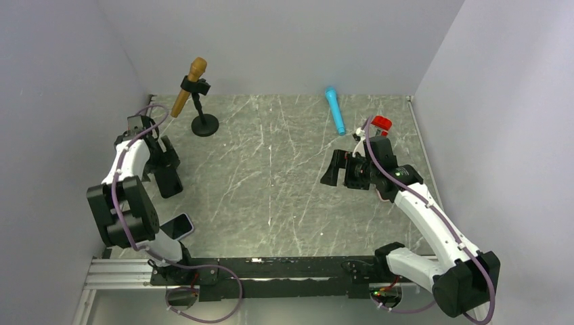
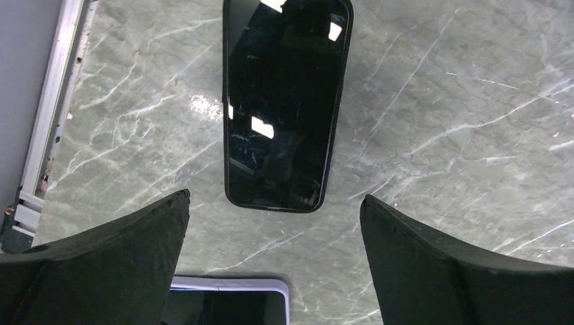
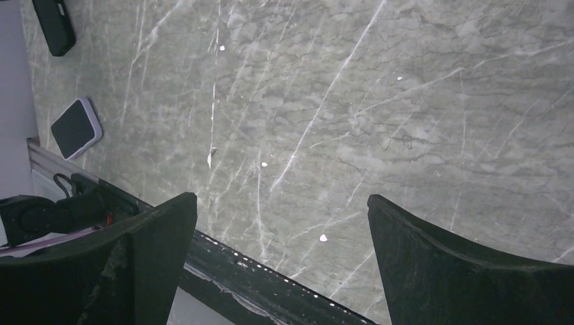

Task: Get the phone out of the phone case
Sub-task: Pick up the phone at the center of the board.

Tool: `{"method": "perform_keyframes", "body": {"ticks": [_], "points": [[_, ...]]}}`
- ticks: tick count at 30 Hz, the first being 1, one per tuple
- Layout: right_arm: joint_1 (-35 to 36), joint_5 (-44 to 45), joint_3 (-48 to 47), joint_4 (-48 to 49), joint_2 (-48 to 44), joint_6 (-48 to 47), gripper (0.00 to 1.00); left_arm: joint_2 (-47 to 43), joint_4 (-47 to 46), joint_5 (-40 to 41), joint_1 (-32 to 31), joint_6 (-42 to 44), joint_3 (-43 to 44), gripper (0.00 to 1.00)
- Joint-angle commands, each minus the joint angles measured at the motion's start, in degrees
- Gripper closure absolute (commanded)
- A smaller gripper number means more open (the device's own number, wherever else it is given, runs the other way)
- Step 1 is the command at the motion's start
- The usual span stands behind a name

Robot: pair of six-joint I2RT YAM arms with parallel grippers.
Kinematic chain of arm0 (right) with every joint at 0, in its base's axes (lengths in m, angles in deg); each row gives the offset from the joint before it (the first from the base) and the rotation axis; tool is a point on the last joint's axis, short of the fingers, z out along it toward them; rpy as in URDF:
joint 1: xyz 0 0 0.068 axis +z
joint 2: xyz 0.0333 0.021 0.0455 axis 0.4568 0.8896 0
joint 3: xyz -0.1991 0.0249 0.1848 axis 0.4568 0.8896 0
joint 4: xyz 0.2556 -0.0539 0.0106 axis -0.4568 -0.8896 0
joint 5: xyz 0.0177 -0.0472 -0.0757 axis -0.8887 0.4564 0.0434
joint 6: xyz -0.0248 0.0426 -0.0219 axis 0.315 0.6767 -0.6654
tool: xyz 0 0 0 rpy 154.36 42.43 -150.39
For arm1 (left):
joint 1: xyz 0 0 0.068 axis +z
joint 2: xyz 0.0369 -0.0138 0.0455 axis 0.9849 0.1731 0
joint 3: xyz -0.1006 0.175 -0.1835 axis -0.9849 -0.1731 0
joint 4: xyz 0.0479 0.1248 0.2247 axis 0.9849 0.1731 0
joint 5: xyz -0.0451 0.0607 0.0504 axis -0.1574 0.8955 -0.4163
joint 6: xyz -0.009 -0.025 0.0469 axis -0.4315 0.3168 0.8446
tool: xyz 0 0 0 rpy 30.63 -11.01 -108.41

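Note:
Next, my left gripper lowers over the black phone (image 2: 284, 101), then closes on both long edges, because the phone's narrow width fits between the open fingers.
A black phone (image 2: 284, 101) with a glossy dark face and a dark rim lies flat on the marble table at the left, also in the top view (image 1: 170, 186). A lavender-rimmed slab with a dark face (image 2: 230, 298) lies nearer the front edge (image 1: 177, 227). I cannot tell whether it is an empty case or holds a phone. My left gripper (image 2: 274, 203) is open and empty, hovering over the black phone (image 1: 164, 166). My right gripper (image 3: 281, 203) is open and empty, off the table at the right (image 1: 330, 172). Both slabs show far off in the right wrist view, the black one (image 3: 54, 24) and the lavender one (image 3: 76, 127).
A wooden microphone (image 1: 189, 84) stands in a black stand (image 1: 204, 125) at the back left. A blue cylinder (image 1: 335, 110) and a red block (image 1: 381, 123) lie at the back right. A metal rail (image 1: 271, 267) runs along the front edge. Walls close in on three sides.

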Motion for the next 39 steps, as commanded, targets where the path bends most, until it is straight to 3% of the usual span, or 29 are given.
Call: {"method": "perform_keyframes", "body": {"ticks": [1,6,19,27,32,33,34,36,39], "points": [[-0.3,-1.1,-1.4,2.9,-0.3,0.6,0.0,4.3,4.2,-4.4,1.0,3.7,6.1,0.0],[-0.3,0.0,-1.2,1.7,-1.2,0.2,0.0,11.0,6.2,-9.7,2.7,5.2,10.1,0.01],[-0.3,2.2,0.1,2.1,-2.0,0.2,0.0,22.8,7.0,-9.7,5.3,6.2,14.8,0.01],[-0.3,2.3,0.9,3.2,-1.1,0.6,0.0,28.3,8.1,-8.4,5.4,6.1,16.9,0.15],[-0.3,3.4,0.9,3.1,-0.9,-0.1,0.0,29.1,8.3,-8.1,5.4,7.1,16.9,0.35],[-0.3,3.4,1.0,3.2,-0.7,0.0,0.0,29.0,8.4,-8.1,5.4,7.6,16.9,0.44],[-0.3,3.4,0.9,3.2,-0.4,0.2,0.0,29.0,8.7,-8.0,5.4,7.7,17.0,0.63],[-0.3,3.2,1.0,3.3,-0.2,0.4,0.0,28.6,9.0,-6.5,5.4,7.5,16.7,0.91],[-0.3,3.5,0.7,3.2,-0.2,0.3,0.0,25.6,7.8,-7.2,5.3,5.6,12.8,0.99]]}}
